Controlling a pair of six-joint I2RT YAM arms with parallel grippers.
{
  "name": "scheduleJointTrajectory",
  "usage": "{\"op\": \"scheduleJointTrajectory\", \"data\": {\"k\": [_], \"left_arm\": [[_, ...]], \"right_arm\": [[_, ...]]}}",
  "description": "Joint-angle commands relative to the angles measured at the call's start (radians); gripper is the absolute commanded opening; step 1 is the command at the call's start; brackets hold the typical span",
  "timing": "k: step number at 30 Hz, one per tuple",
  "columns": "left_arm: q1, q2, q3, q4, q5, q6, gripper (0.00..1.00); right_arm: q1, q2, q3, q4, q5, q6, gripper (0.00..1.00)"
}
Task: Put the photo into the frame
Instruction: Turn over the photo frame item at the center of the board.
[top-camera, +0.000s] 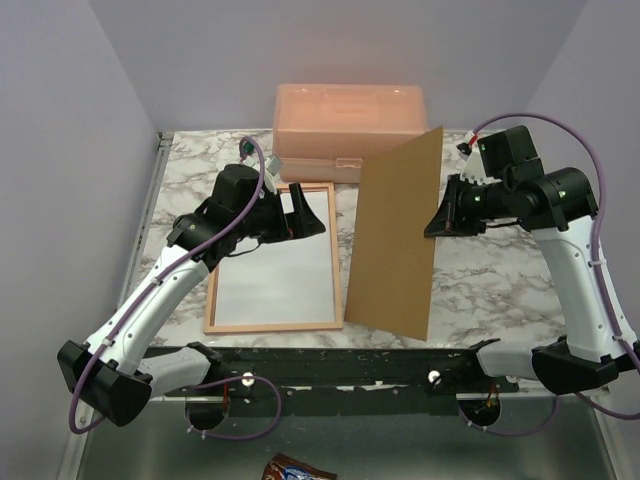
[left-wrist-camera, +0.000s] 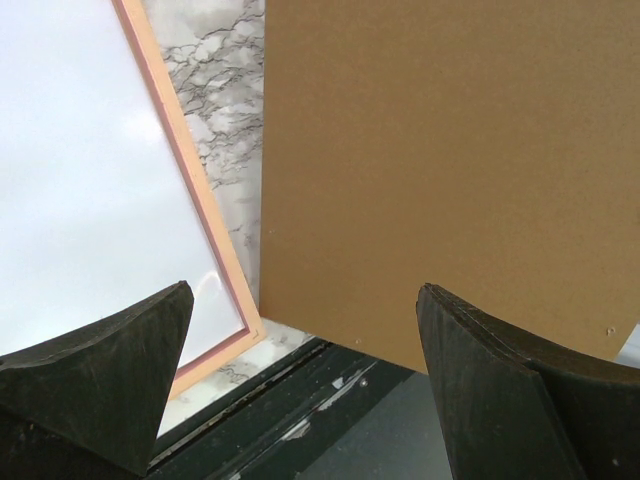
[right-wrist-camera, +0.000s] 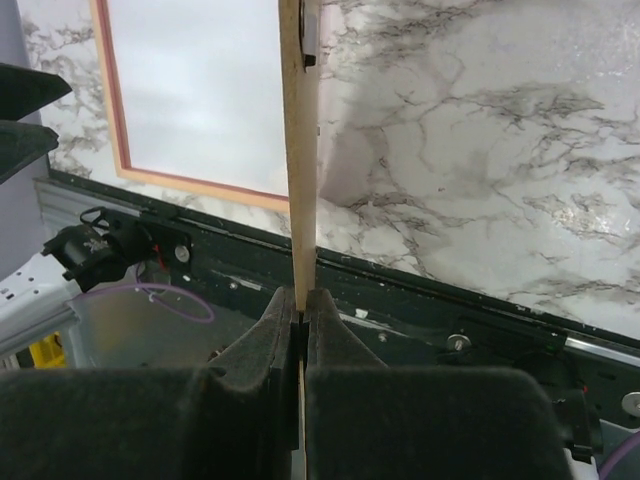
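I will next move my right gripper to the left in the top view and bring the board toward the frame's adjacent border (top-camera: 337, 260), then release it, because marble shows between them.
The frame (top-camera: 272, 326) lies flat on the marble table, a thin pink-orange border around a pale glossy pane; its edge also shows in the left wrist view (left-wrist-camera: 190, 170) and the right wrist view (right-wrist-camera: 190, 182). My left gripper (top-camera: 296, 215) hovers over the frame's far end, open and empty (left-wrist-camera: 305, 300). My right gripper (top-camera: 437, 220) is shut on the right edge of a plain brown backing board (top-camera: 395, 240), holding it upright just right of the frame. The board runs edge-on from the pinched jaws (right-wrist-camera: 303, 298). The photo is out of view.
A translucent orange plastic box (top-camera: 350, 120) stands at the back of the table behind the frame. A black rail (top-camera: 340, 365) runs along the near edge. A snack wrapper (top-camera: 295, 468) lies below the table. The board (left-wrist-camera: 440, 160) fills the left wrist view's right side.
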Motion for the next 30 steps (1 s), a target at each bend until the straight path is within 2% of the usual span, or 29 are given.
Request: {"op": "scheduleJointTrajectory", "data": {"k": [1, 9, 17, 24, 30], "left_arm": [[0.005, -0.023, -0.015, 0.014, -0.005, -0.002, 0.96], [0.005, -0.012, -0.015, 0.011, -0.009, 0.003, 0.96], [0.005, 0.013, -0.016, 0.01, -0.005, 0.013, 0.96], [0.005, 0.026, -0.008, 0.0, -0.005, 0.022, 0.96], [0.005, 0.011, -0.001, -0.013, -0.019, 0.029, 0.96]], "right_arm": [[0.001, 0.002, -0.036, 0.037, -0.1, -0.012, 0.0], [0.002, 0.065, -0.036, 0.04, -0.056, -0.03, 0.01], [0.002, 0.131, -0.067, 0.095, -0.083, -0.05, 0.02], [0.002, 0.178, -0.08, 0.209, -0.149, -0.042, 0.38], [0.002, 0.193, -0.122, 0.348, -0.263, 0.007, 0.59]]}}
